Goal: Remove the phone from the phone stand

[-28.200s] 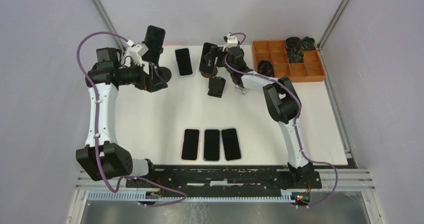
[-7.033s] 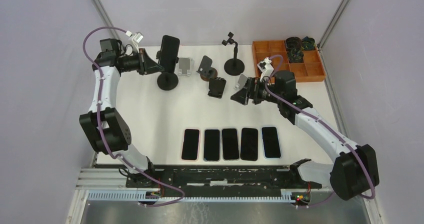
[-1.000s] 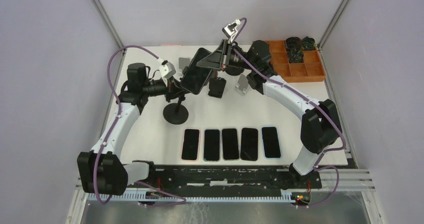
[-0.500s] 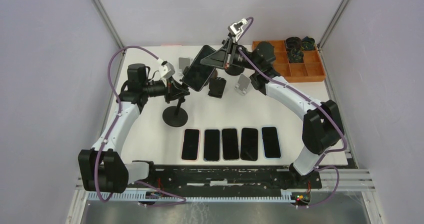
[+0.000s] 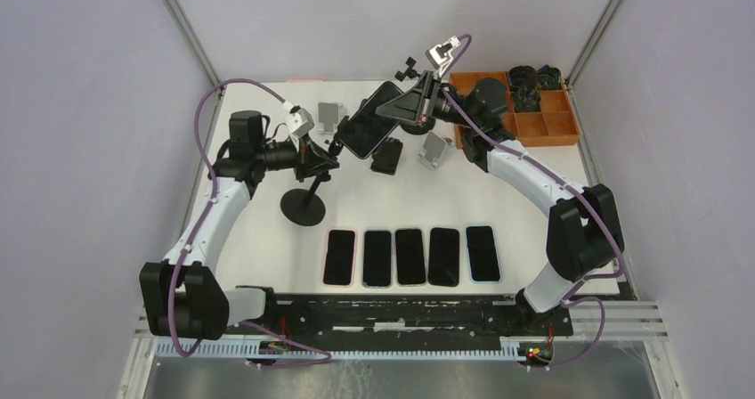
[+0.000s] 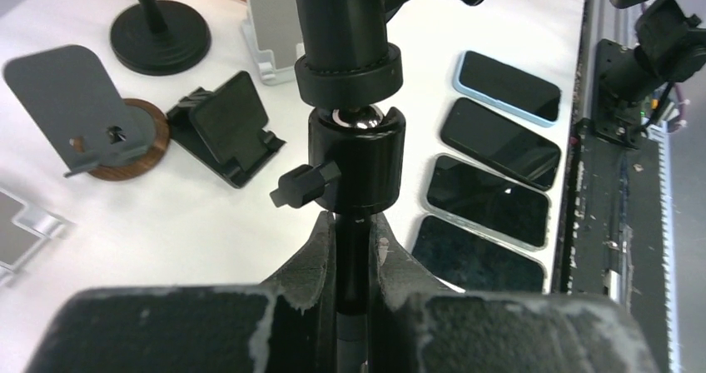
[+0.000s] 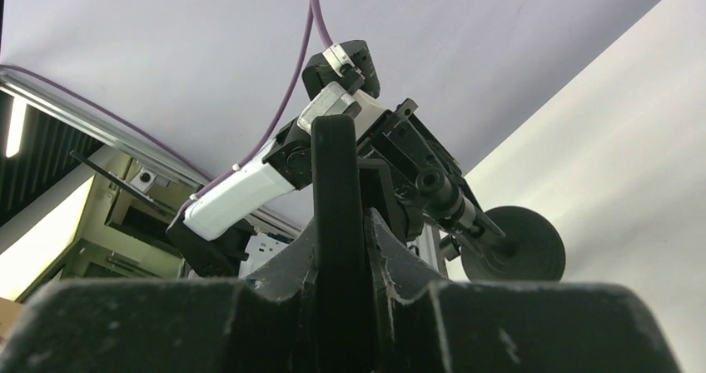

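My left gripper is to swing the pole of the phone stand outward next, then lower the round base onto the tabletop beside the end silver stand and let go of it. That spot is bare.
A black phone (image 5: pixel 369 126) hangs tilted above the back of the table, and my right gripper (image 5: pixel 402 109) is shut on its upper right end. In the right wrist view the phone (image 7: pixel 336 169) shows edge-on between my gripper's (image 7: pixel 337 223) jaws. The phone stand (image 5: pixel 304 207) is black, with a round base and a thin pole leaning right. My left gripper (image 5: pixel 313 155) is shut on that pole, just under the ball joint (image 6: pixel 353 140) in the left wrist view (image 6: pixel 352 220). The phone's lower end lies close to the stand's head; I cannot tell whether they touch.
Several black phones (image 5: pixel 409 256) lie in a row near the front edge. Empty stands sit at the back: a silver one (image 5: pixel 434 150), a black folding one (image 5: pixel 385 156), another silver one (image 5: pixel 331 114) and a pole stand (image 5: pixel 410 125). An orange tray (image 5: pixel 531 121) is at back right.
My right gripper has carried the phone to the right and toward the back, away from the stand's head. The stand's base has shifted slightly left.
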`<state>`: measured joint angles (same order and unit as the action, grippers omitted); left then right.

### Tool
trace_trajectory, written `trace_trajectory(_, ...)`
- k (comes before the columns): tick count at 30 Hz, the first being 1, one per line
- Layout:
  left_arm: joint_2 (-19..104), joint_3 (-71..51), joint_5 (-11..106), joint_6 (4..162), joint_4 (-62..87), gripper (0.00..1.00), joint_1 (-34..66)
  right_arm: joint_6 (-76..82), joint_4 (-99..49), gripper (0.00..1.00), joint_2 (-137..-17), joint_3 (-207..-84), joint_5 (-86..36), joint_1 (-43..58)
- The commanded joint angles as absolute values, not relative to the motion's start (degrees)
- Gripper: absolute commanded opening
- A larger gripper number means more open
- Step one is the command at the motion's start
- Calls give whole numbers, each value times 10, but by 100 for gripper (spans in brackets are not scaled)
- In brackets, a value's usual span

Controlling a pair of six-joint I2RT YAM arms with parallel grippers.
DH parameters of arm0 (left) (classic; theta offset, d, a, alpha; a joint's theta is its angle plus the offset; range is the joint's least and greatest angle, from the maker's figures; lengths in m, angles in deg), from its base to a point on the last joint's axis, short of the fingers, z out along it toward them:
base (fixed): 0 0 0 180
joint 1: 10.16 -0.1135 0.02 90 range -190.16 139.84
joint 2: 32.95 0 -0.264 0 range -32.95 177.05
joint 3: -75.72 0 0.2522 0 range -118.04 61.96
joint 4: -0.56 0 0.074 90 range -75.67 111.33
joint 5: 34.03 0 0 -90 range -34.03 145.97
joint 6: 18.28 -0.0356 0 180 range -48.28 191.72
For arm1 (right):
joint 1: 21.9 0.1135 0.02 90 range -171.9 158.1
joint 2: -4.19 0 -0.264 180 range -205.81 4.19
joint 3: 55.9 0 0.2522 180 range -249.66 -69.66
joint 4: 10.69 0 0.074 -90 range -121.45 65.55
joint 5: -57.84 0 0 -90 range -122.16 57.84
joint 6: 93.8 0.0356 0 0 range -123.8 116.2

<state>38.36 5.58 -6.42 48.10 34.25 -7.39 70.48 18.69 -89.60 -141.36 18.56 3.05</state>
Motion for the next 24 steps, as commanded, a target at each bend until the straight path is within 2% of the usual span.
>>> trace_trajectory(1, 429, 64, 176, 486, 353, 2, -139, 809, 332, 0, -817, -1513, 162, -94)
trace_trajectory(11, 488, 36, 227, 504, 326, 2, -156, 889, 404, 0, -805, -1528, 163, -182)
trace_trajectory(18, 512, -53, 206, 585, 285, 2, -159, 811, 363, 0, -754, -1385, 172, -164)
trace_trajectory(24, 580, -137, 167, 711, 129, 2, -158, 618, 149, 0, -704, -1343, 186, -131)
